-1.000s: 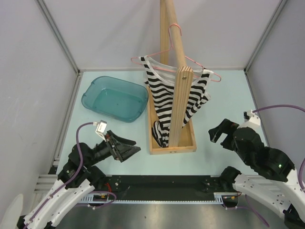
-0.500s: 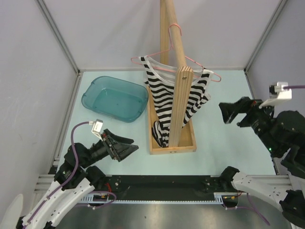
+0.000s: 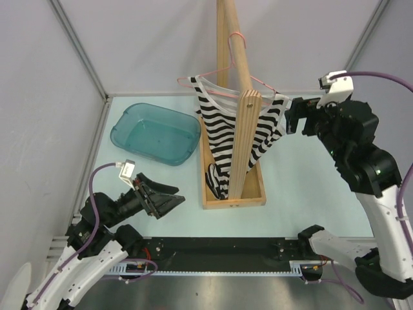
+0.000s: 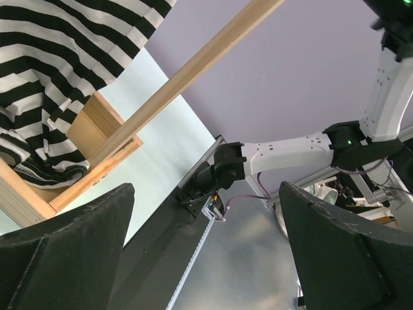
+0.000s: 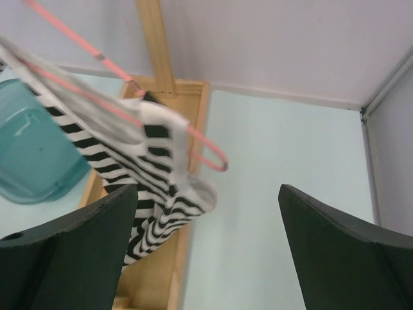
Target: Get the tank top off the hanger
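I will next turn my right gripper and move it onto the tank top's strap by the hanger's tip (image 3: 279, 99) (image 5: 165, 129), because that strap is to the gripper's left in the top view.
The striped tank top (image 3: 218, 123) hangs on the pink wire hanger (image 3: 274, 88), whose hook sits over the wooden rod (image 3: 237, 59) of a stand. Its hem lies in the wooden base tray (image 3: 259, 188). My right gripper (image 3: 295, 116) is open and empty, raised just right of the hanger's right end. In the right wrist view the tank top (image 5: 155, 161) and hanger tip (image 5: 210, 155) sit ahead between the fingers (image 5: 71, 252). My left gripper (image 3: 169, 197) is open and empty, low at the front left. The left wrist view shows the tank top (image 4: 58, 71) at upper left.
A teal plastic bin (image 3: 155, 134) sits left of the stand. White walls enclose the pale table on three sides. The black rail with the arm bases (image 3: 219, 248) runs along the near edge.
My right arm has risen and moved toward the back, up to the hanger's right end. The left gripper drifted slightly back. Tank top and hanger are unmoved.
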Available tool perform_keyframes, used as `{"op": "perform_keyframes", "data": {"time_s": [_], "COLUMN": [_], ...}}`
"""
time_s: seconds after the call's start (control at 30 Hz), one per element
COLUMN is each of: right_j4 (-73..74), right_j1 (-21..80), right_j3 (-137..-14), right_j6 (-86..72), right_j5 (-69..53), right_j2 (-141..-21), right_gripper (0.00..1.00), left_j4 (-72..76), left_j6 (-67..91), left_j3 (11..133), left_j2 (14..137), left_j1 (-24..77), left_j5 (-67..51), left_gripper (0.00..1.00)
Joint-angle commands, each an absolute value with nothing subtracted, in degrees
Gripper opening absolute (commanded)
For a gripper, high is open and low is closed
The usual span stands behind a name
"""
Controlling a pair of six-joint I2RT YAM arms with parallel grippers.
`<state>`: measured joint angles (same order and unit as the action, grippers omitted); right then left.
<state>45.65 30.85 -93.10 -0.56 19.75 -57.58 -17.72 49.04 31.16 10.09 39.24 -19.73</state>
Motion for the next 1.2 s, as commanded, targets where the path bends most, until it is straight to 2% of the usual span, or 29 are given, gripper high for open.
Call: {"op": "perform_keyframes", "data": {"time_s": [0.0,0.07,0.23,0.37,0.63,0.73,0.77,0.9,0.97,1.1,1.17], "right_j4": [37.89,35.60,29.20,23.74,18.81,18.63,18.63,16.88,16.61,15.65,15.47], "right_j1": [13.48,7.07,0.89,0.44,0.44,0.44,0.44,0.44,0.44,0.44,0.44], "right_j3": [-90.62,-89.13,-85.88,-83.24,-83.40,-84.28,-84.98,-84.64,-84.38,-83.50,-83.32], "right_j6": [2.81,4.13,2.56,1.24,0.26,0.26,0.26,0.26,0.26,0.26,0.26], "right_j5": [-8.66,-19.18,-35.66,-38.93,-44.38,-47.18,-48.15,-49.66,-49.83,-50.80,-51.41], "right_j2": [-58.62,-59.32,-60.29,-60.47,-64.85,-66.35,-67.14,-67.59,-67.76,-67.94,-68.20], "right_gripper": [0.95,0.95,0.90,0.79,0.68,0.61,0.51,0.45,0.37,0.35,0.29], "left_j4": [-17.58,-18.54,-18.98,-18.98,-19.51,-19.86,-20.04,-20.30,-20.48,-20.39,-20.39], "left_j6": [47.64,47.29,47.02,47.02,47.20,47.28,47.37,47.37,47.20,47.20,47.20], "left_j3": [34.89,35.33,36.30,37.00,38.06,38.06,38.06,38.58,38.93,39.20,39.20], "left_j2": [12.39,13.00,14.24,15.29,14.86,14.59,14.50,14.41,14.59,15.20,15.47], "left_j1": [39.11,39.11,39.11,39.02,39.11,39.02,39.02,39.11,39.11,39.02,39.02], "left_j5": [-21.71,-22.15,-23.20,-24.17,-25.05,-25.31,-25.31,-25.49,-25.40,-25.49,-25.66], "left_gripper": [0.99,0.99,0.99,0.99,1.00,1.00,0.99,0.99,0.99,0.99,0.99]}}
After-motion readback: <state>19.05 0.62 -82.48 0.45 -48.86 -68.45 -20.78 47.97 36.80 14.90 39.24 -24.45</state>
